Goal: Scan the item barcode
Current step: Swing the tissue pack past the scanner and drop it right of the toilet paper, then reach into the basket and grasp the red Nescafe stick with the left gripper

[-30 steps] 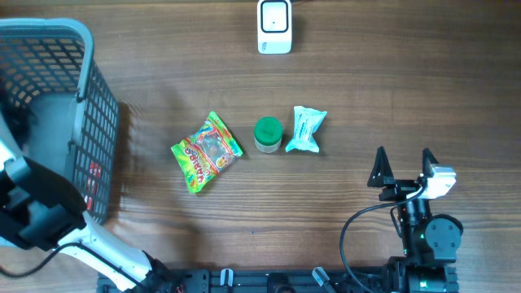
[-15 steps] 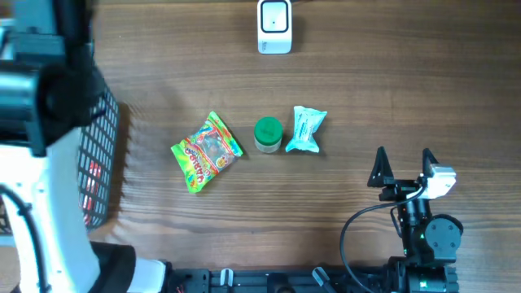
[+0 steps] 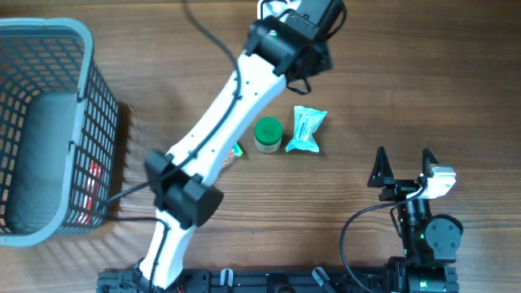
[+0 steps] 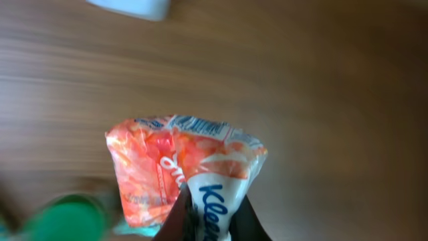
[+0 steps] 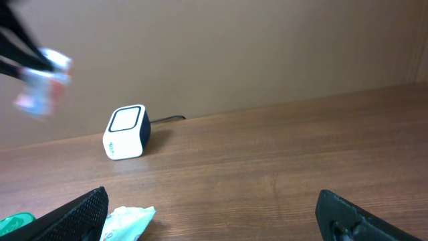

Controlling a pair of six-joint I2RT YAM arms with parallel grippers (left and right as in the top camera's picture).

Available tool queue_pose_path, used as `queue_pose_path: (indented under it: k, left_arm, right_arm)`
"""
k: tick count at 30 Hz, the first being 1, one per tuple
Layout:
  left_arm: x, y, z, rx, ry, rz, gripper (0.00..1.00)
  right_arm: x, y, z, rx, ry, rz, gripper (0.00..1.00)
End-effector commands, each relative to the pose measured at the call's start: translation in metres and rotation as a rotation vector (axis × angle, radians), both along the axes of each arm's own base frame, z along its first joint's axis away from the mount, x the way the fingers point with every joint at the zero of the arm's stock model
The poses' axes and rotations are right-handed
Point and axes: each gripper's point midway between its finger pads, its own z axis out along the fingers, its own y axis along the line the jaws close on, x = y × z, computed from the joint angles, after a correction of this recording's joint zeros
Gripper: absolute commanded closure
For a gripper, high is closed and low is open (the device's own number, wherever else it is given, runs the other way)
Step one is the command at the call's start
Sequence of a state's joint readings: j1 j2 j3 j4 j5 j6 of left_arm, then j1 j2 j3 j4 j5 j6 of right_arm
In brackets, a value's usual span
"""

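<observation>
The spot on the tabletop beside the teal tissue pack is empty, so my left gripper needs to move back and down onto it next, toward the right in the overhead view.
My left gripper (image 4: 212, 215) is shut on an orange and white Kleenex tissue pack (image 4: 180, 164), pinching its lower end between dark fingers (image 4: 175, 217). In the overhead view the left arm reaches across the table, with the gripper (image 3: 305, 23) over the white scanner (image 3: 264, 8), hiding most of it. In the left wrist view the scanner (image 4: 130, 5) shows at the top edge, beyond the pack. From the right wrist view, the pack (image 5: 40, 84) is a blur, up and left of the scanner (image 5: 126, 132). My right gripper (image 3: 403, 167) rests open and empty at the front right.
A green-lidded jar (image 3: 268, 134) and a teal tissue pack (image 3: 307, 130) lie mid-table beside the left arm. A colourful candy bag (image 3: 237, 150) is almost fully hidden under that arm. A grey mesh basket (image 3: 85, 49) stands at the far left.
The left arm has swung from the basket at the left across the table to the scanner, carrying the tissue pack. The right arm has not moved.
</observation>
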State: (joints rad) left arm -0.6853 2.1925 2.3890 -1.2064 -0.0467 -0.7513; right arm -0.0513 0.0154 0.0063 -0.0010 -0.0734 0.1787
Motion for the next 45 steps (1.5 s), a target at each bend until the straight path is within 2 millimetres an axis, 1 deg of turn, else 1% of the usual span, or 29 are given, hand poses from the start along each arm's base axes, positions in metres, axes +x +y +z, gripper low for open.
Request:
queue_pose_path:
  k: [1,5,7,8,12,14,15,17,18,19,20,21,22,24,26,27,28,29,31,32,35,36,37,38,39,40,42,43,45]
  left_arm:
    - [-0.045,-0.075,-0.024,-0.229,0.178,-0.406,0.96]
    - [-0.062,-0.096,-0.068,-0.186,0.248,-0.493,0.94]
    - [-0.074,-0.108,-0.095,-0.136,0.266,-0.552,0.89]
    - [-0.078,-0.110,-0.113,-0.078,0.269,-0.547,0.88]
    - [-0.076,-0.105,-0.153,0.145,0.203,-0.504,0.89]
    - [-0.079,-0.104,-0.164,0.208,0.185,-0.500,0.84]
    - [-0.082,-0.107,-0.165,0.212,0.184,-0.508,0.75]
    - [-0.084,-0.112,-0.164,0.206,0.173,-0.517,0.51]
    - [-0.082,-0.114,-0.162,0.198,0.162,-0.516,0.42]
    - [-0.075,-0.111,-0.158,0.203,0.143,-0.501,0.27]
    - [-0.063,-0.102,-0.152,0.224,0.112,-0.468,0.21]
    - [-0.054,-0.094,-0.144,0.238,0.089,-0.443,0.21]
    - [-0.036,-0.077,-0.121,0.247,0.041,-0.390,0.20]
    - [-0.019,-0.060,-0.091,0.240,-0.018,-0.336,0.20]
    - [0.002,-0.026,-0.028,0.196,-0.117,-0.250,0.17]
    - [0.006,-0.011,0.000,0.171,-0.153,-0.219,0.11]
    - [0.009,0.009,0.029,0.152,-0.195,-0.182,0.00]
    - [0.012,0.030,0.055,0.145,-0.236,-0.138,0.00]
    - [0.012,0.087,0.114,0.150,-0.338,-0.014,0.00]
    - [0.010,0.112,0.134,0.161,-0.375,0.042,0.00]
    - [-0.004,0.221,0.199,0.227,-0.496,0.313,0.00]
    - [-0.009,0.254,0.208,0.224,-0.500,0.412,0.00]
    - [-0.018,0.291,0.212,0.203,-0.478,0.540,0.00]
    - [-0.029,0.327,0.208,0.176,-0.435,0.685,0.00]
    - [-0.048,0.371,0.195,0.132,-0.351,0.903,0.00]
    - [-0.076,0.414,0.176,0.088,-0.242,1.157,0.00]
    - [-0.106,0.458,0.155,0.048,-0.131,1.417,0.00]
    - [-0.112,0.472,0.148,0.035,-0.098,1.459,0.00]
    - [-0.129,0.503,0.124,-0.018,0.003,1.592,0.00]
  right_arm:
    - [0.000,-0.002,0.001,0.005,-0.007,-0.013,0.00]
    - [0.000,-0.002,0.001,0.005,-0.007,-0.013,0.00]
    - [0.000,-0.002,0.001,0.005,-0.007,-0.013,0.00]
    - [0.000,-0.002,0.001,0.005,-0.007,-0.013,0.00]
    - [0.000,-0.002,0.001,0.005,-0.007,-0.013,0.00]
    - [0.000,-0.002,0.001,0.005,-0.007,-0.013,0.00]
    - [0.000,-0.002,0.001,0.005,-0.007,-0.013,0.00]
    - [0.000,-0.002,0.001,0.005,-0.007,-0.013,0.00]
    - [0.000,-0.002,0.001,0.005,-0.007,-0.013,0.00]
    - [0.000,-0.002,0.001,0.005,-0.007,-0.013,0.00]
    - [0.000,-0.002,0.001,0.005,-0.007,-0.013,0.00]
    - [0.000,-0.002,0.001,0.005,-0.007,-0.013,0.00]
    - [0.000,-0.002,0.001,0.005,-0.007,-0.013,0.00]
    - [0.000,-0.002,0.001,0.005,-0.007,-0.013,0.00]
    - [0.000,-0.002,0.001,0.005,-0.007,-0.013,0.00]
    - [0.000,-0.002,0.001,0.005,-0.007,-0.013,0.00]
    - [0.000,-0.002,0.001,0.005,-0.007,-0.013,0.00]
    - [0.000,-0.002,0.001,0.005,-0.007,-0.013,0.00]
    - [0.000,-0.002,0.001,0.005,-0.007,-0.013,0.01]
    - [0.000,-0.002,0.001,0.005,-0.007,-0.013,0.00]
    - [0.000,-0.002,0.001,0.006,-0.007,-0.013,0.00]
    - [0.000,-0.002,0.001,0.006,-0.007,-0.013,0.00]
    - [0.000,-0.002,0.001,0.005,-0.007,-0.013,0.00]
    - [0.000,-0.002,0.001,0.005,-0.007,-0.013,0.00]
    - [0.000,-0.002,0.001,0.005,-0.007,-0.013,0.00]
    - [0.000,-0.002,0.001,0.005,-0.007,-0.013,0.00]
    - [0.000,-0.002,0.001,0.005,-0.007,-0.013,0.00]
    - [0.000,-0.002,0.001,0.005,-0.007,-0.013,0.00]
    - [0.000,-0.002,0.001,0.005,-0.007,-0.013,0.00]
